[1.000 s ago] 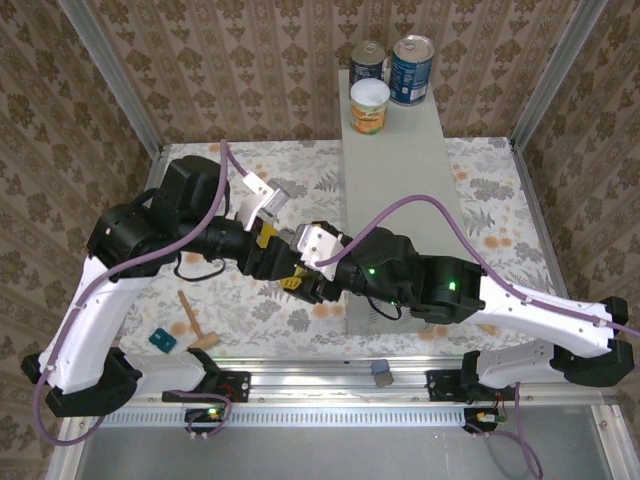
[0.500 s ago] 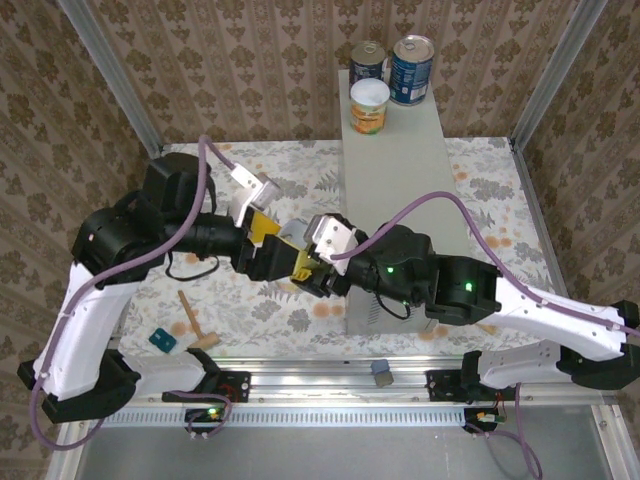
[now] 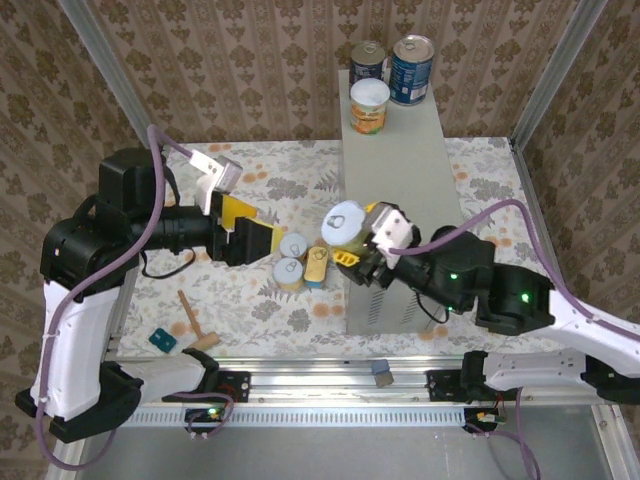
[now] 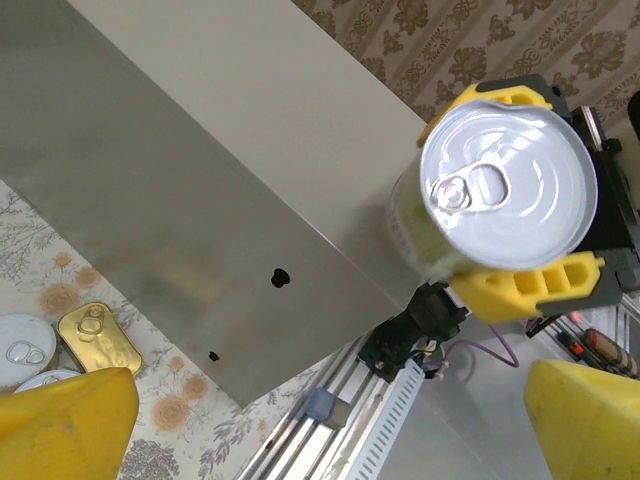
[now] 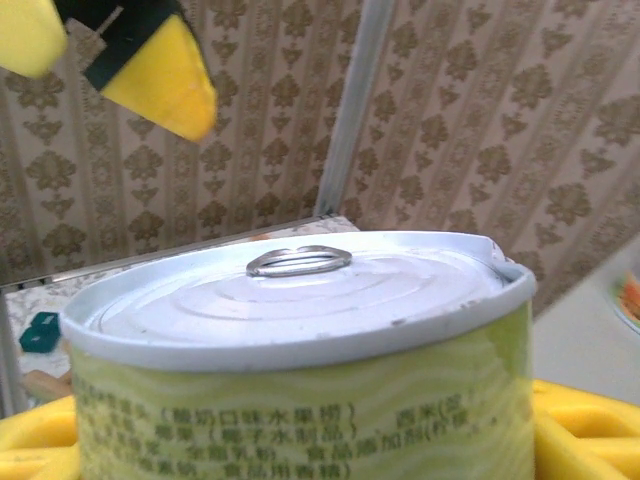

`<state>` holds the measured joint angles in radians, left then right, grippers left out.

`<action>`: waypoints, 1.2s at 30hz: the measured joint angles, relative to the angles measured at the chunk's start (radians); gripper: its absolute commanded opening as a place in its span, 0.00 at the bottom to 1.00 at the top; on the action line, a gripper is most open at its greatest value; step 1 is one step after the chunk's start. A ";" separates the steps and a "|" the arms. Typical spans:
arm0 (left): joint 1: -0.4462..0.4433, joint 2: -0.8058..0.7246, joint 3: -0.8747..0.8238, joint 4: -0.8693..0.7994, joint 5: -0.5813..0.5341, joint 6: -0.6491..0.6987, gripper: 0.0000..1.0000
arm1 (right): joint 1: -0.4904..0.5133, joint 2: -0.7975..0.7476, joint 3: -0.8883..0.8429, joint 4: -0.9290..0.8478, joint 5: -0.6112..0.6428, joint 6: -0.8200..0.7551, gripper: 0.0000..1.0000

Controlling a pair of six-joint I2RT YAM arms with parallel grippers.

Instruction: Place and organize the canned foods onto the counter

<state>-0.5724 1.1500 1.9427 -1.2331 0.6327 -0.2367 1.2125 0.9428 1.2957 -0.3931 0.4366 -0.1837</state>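
I will next move my right gripper sideways over the counter's near end, turn it toward the far cans, and lower it to release its can, because the counter is empty there.
My right gripper (image 3: pixel 360 238) is shut on a short yellow-labelled can (image 3: pixel 347 222) with a pale pull-tab lid, held upright at the left edge of the grey counter (image 3: pixel 405 180). The left wrist view looks at this can (image 4: pixel 508 190) between yellow fingers (image 4: pixel 520 292) beside the counter (image 4: pixel 250 170). Close up, the can (image 5: pixel 300 340) hides most of the right jaws. My left gripper (image 3: pixel 245 237) stands open, apart from the can, to its left. Two dark-blue cans (image 3: pixel 411 68) and one orange-labelled can (image 3: pixel 369 105) stand at the counter's far end. Two short cans (image 3: pixel 290 258) and a gold oblong tin (image 3: pixel 316 265) lie on the floral table.
A small wooden mallet (image 3: pixel 195 322) and a teal block (image 3: pixel 163 340) lie near the table's front left. A metal rail (image 3: pixel 330 380) runs along the front edge. Patterned walls close in the back and sides.
My left gripper opened, let go of the can and drew back to the left. My right gripper kept the can and carried it right, up to the counter's left edge.
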 measured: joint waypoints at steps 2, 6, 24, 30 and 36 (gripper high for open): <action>0.013 -0.001 -0.009 0.007 0.010 0.006 1.00 | -0.005 -0.056 -0.046 0.000 0.029 0.003 0.66; 0.033 0.000 -0.042 0.030 0.028 0.011 1.00 | -0.006 -0.160 -0.128 0.000 0.092 0.009 0.66; 0.064 0.026 -0.161 0.206 0.109 0.013 1.00 | -0.014 -0.424 -0.361 0.043 0.278 0.030 0.70; 0.064 0.027 -0.192 0.249 0.116 0.013 1.00 | -0.019 -0.424 -0.367 0.054 0.294 0.032 0.73; 0.064 0.027 -0.242 0.293 0.116 0.013 1.00 | -0.030 -0.405 -0.367 0.065 0.294 0.048 0.77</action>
<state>-0.5087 1.1770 1.7008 -0.9405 0.7486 -0.2241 1.1828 0.5381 0.9283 -0.3283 0.7303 -0.1352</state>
